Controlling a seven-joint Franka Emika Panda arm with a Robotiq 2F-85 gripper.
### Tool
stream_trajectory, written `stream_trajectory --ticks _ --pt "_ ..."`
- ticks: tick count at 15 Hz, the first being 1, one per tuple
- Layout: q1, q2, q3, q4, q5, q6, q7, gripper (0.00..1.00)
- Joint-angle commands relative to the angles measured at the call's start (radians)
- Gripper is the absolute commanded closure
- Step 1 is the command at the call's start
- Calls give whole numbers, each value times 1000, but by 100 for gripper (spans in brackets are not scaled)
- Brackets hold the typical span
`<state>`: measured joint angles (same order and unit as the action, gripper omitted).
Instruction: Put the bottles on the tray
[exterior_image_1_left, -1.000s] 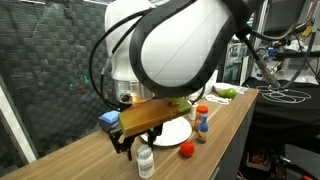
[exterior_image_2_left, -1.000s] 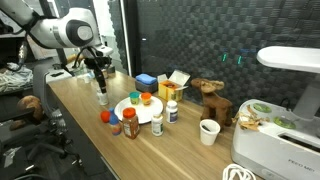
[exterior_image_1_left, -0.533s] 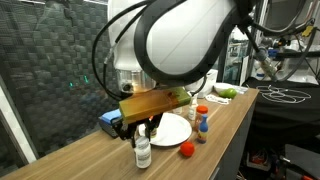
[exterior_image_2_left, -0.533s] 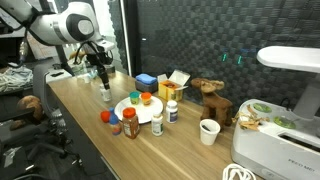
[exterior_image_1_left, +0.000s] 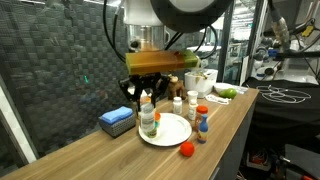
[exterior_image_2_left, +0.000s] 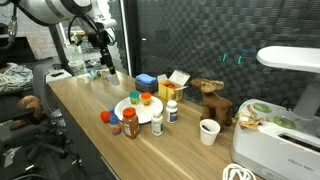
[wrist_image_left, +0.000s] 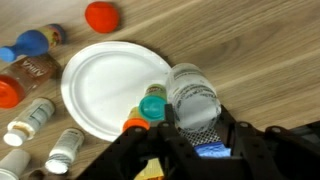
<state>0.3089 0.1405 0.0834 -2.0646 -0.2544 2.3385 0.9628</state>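
I need to carry the clear bottle across and down onto bare tray beside the orange cap (exterior_image_1_left: 167, 121) (wrist_image_left: 112, 120), because that spot is below my gripper, to its left in the wrist view.
My gripper (exterior_image_1_left: 147, 100) is shut on a clear bottle (exterior_image_1_left: 149, 122) and holds it in the air above the near edge of the round white tray (exterior_image_1_left: 170, 132). In the wrist view the clear bottle (wrist_image_left: 192, 90) sits between the jaws (wrist_image_left: 196, 112), just beside the tray (wrist_image_left: 105, 85). In an exterior view the gripper (exterior_image_2_left: 104, 58) hangs high, left of the tray (exterior_image_2_left: 128, 110). A green-capped (wrist_image_left: 152, 103) and an orange-capped tub (wrist_image_left: 135, 125) stand at the tray's edge. A brown bottle (exterior_image_2_left: 130, 122) and white bottles (exterior_image_2_left: 156, 123) stand next to the tray.
A dark grey box (exterior_image_1_left: 117, 120) lies under and behind the gripper. A red ball (exterior_image_1_left: 186, 149) lies near the table's front edge. A blue bottle (exterior_image_1_left: 202, 122), a yellow box (exterior_image_2_left: 175, 88), a stuffed toy (exterior_image_2_left: 212, 100) and a paper cup (exterior_image_2_left: 208, 131) stand farther along.
The gripper has lifted the clear bottle off the table and carried it up and toward the tray. The other bottles have not moved.
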Motion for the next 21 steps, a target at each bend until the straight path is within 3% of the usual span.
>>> stream_trajectory --ticks 1,10,16,21 --pt "-55 -53 -6 -18 -35 -65 22 81" --pt "-169 116 -78 22 -4 -41 30 81" --pt "-184 214 -104 73 84 -4 33 81" --pt "-176 215 -121 88 94 18 70 81"
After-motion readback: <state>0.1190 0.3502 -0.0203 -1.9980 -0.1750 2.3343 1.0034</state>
